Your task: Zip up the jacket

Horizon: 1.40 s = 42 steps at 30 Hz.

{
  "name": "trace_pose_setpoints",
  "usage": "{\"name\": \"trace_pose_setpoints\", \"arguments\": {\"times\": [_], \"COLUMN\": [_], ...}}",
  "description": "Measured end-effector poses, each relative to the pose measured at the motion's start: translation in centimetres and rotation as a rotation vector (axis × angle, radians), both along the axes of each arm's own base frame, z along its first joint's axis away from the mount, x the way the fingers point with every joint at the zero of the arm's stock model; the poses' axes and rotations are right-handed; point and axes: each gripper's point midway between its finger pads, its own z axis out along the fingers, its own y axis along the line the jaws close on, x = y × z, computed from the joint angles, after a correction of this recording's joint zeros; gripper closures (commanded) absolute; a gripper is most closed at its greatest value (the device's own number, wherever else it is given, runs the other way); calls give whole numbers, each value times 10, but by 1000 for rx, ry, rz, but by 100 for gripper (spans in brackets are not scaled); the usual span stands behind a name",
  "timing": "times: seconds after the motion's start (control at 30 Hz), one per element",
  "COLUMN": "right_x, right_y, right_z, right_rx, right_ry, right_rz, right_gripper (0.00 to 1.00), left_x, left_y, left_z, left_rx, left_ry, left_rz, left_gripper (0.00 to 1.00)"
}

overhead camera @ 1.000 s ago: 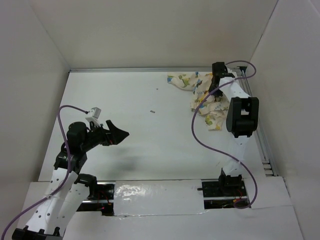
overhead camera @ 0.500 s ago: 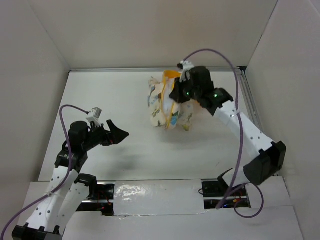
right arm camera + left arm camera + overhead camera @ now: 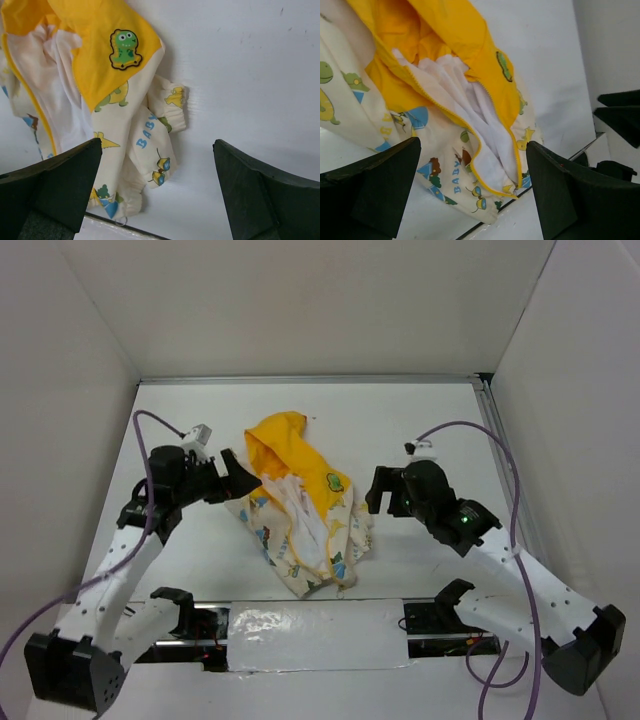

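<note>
My open left gripper needs to move outward next and then down onto the hood's yellow fabric (image 3: 274, 434), because that fabric is farther outward than the gripper and below it.
The jacket (image 3: 300, 525) lies unzipped in the middle of the table, its hem at the near edge. Its yellow hood (image 3: 277, 438) points away from the arms, and white lining shows between the yellow zipper edges (image 3: 470, 150). A green dinosaur patch (image 3: 124, 48) sits on the yellow part. My left gripper (image 3: 240, 476) is open beside the jacket's left side; in the left wrist view it (image 3: 472, 150) frames the open front without touching it. My right gripper (image 3: 377, 490) is open just right of the jacket, over a folded sleeve (image 3: 155, 145), holding nothing.
White walls (image 3: 80, 360) enclose the table on the left, back and right. A shiny strip (image 3: 310, 625) runs along the near edge between the arm bases. A small metal ring (image 3: 120, 220) lies at the jacket's hem by that edge.
My right gripper carried the jacket from the far right corner to the middle, let it go and opened. My left arm moved forward to the jacket's left side.
</note>
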Motion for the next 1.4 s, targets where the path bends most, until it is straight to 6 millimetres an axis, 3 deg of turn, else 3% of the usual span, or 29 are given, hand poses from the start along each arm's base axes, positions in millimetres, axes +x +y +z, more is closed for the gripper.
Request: {"name": "trace_pose_setpoints", "arguments": {"times": [0.13,0.3,0.43,0.57,0.67,0.73,0.77,0.83,0.87,0.9,1.0,1.1,1.2,1.3,1.4], "right_x": [-4,-18,-35,-45,-48,-50,-50,-51,-51,-50,-40,-26,-13,-5,-6], "right_y": [-6,2,5,16,27,31,32,35,36,36,34,28,14,-3,-24], "right_z": [-7,-59,-93,-113,-122,-127,-131,-139,-143,-145,-143,-130,-98,-50,7], "right_rx": [49,29,19,36,43,38,32,15,7,-4,-23,-37,-32,31,128], "right_ry": [16,185,301,367,397,411,421,441,449,450,425,361,249,120,-24], "right_rz": [-52,-52,-49,-30,-6,0,3,5,0,0,-41,-115,-206,-307,-394], "right_gripper": [0,0,1,2,3,11,23,41,57,65,100,100,100,100,100], "left_x": [27,98,167,222,242,242,239,235,234,233,233,233,210,183,150], "left_y": [-1,3,-1,-10,-16,-21,-24,-29,-32,-34,-37,-30,-12,12,33], "left_z": [-22,-31,-37,-69,-103,-125,-134,-145,-148,-149,-149,-145,-130,-77,13], "left_rx": [39,122,168,198,239,261,267,270,269,269,275,286,290,269,206], "left_ry": [123,218,239,300,361,405,426,455,460,460,448,429,425,342,143], "left_rz": [17,81,104,92,83,69,59,43,31,18,-1,30,93,190,287], "left_gripper": [1,1,1,1,1,1,5,64,100,100,100,100,100,100,100]}}
